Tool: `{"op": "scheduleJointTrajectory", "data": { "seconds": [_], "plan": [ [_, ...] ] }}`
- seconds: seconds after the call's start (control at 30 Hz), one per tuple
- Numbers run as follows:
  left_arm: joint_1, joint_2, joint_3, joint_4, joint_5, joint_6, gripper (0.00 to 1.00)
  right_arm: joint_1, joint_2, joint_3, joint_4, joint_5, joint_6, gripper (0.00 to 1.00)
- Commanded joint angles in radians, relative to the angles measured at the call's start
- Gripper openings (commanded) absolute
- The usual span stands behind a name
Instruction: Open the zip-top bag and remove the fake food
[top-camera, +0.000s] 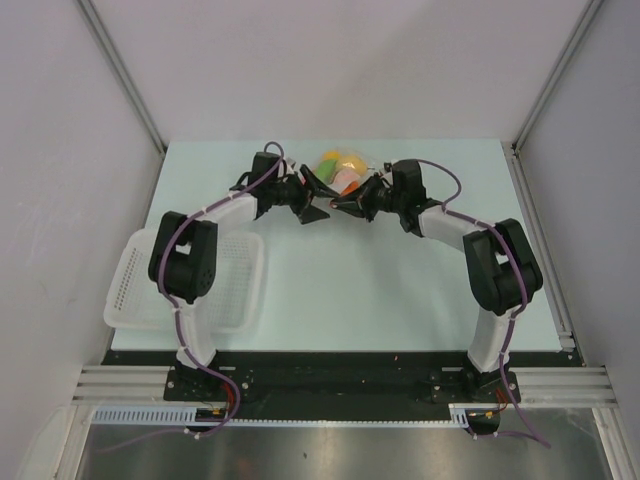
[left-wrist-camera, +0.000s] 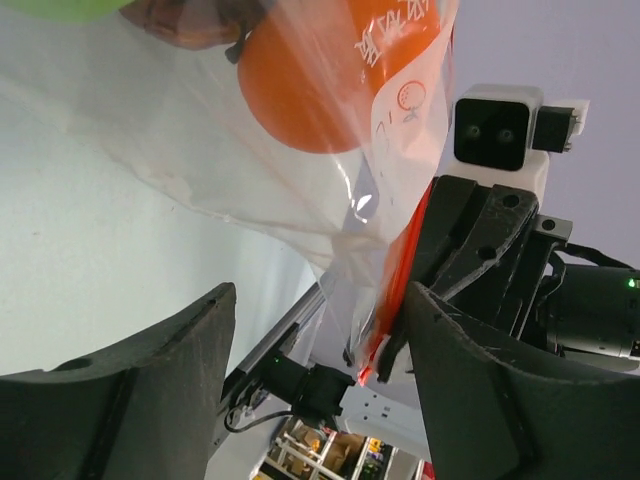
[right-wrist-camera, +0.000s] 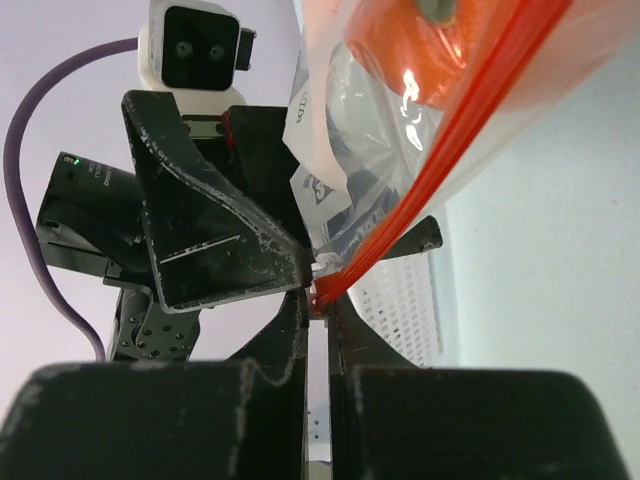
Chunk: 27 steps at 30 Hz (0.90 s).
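I need to slide my right gripper toward the right in the top view along the red-orange zip strip, which runs on past my closed fingers, and then let it go.
The clear zip-top bag (top-camera: 345, 172) hangs between my two grippers at the back middle of the table, with the fake food inside: yellow, green and orange pieces. In the right wrist view my right gripper (right-wrist-camera: 320, 300) is shut on the end of the red-orange zip strip (right-wrist-camera: 430, 170), and an orange piece (right-wrist-camera: 420, 50) sits above it. My left gripper (left-wrist-camera: 320, 295) stands open. The bag (left-wrist-camera: 300, 190) and its strip (left-wrist-camera: 400, 270) hang between the jaws, close beside the right finger (left-wrist-camera: 470, 380). An orange piece (left-wrist-camera: 300, 90) shows through the plastic.
A white mesh basket (top-camera: 130, 290) sits at the table's near left edge, beside the left arm's base. The two grippers (top-camera: 312, 195) (top-camera: 352, 200) almost touch each other. Grey walls close in the table on three sides.
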Motion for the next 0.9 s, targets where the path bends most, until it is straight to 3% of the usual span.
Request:
{"op": "scheduleJointTrajectory", "data": {
  "seconds": [0.0,0.17,0.27,0.3,0.43,0.57,0.87],
  "plan": [
    [-0.018,0.001,0.004,0.063,0.016,-0.065,0.65,0.008,-0.049,0.005,0.066,-0.032,0.030,0.00],
    [-0.018,0.024,0.022,0.116,0.013,-0.102,0.46,0.006,-0.038,0.005,0.074,-0.040,0.037,0.00],
    [-0.018,0.050,0.065,0.104,0.024,-0.104,0.20,0.005,-0.041,0.005,0.068,-0.037,0.030,0.00],
    [-0.018,0.053,0.086,0.084,0.027,-0.092,0.00,0.003,-0.039,0.005,0.065,-0.034,0.028,0.00],
    [-0.015,0.031,0.074,0.045,0.010,-0.073,0.00,-0.012,-0.042,0.005,0.054,-0.022,0.001,0.00],
    [0.001,-0.013,0.005,0.115,-0.004,-0.071,0.00,-0.052,-0.064,0.005,-0.044,0.037,-0.082,0.00],
    [0.008,-0.032,-0.019,0.124,0.029,-0.050,0.00,-0.100,-0.032,0.005,-0.021,0.034,-0.049,0.00]
  ]
}}
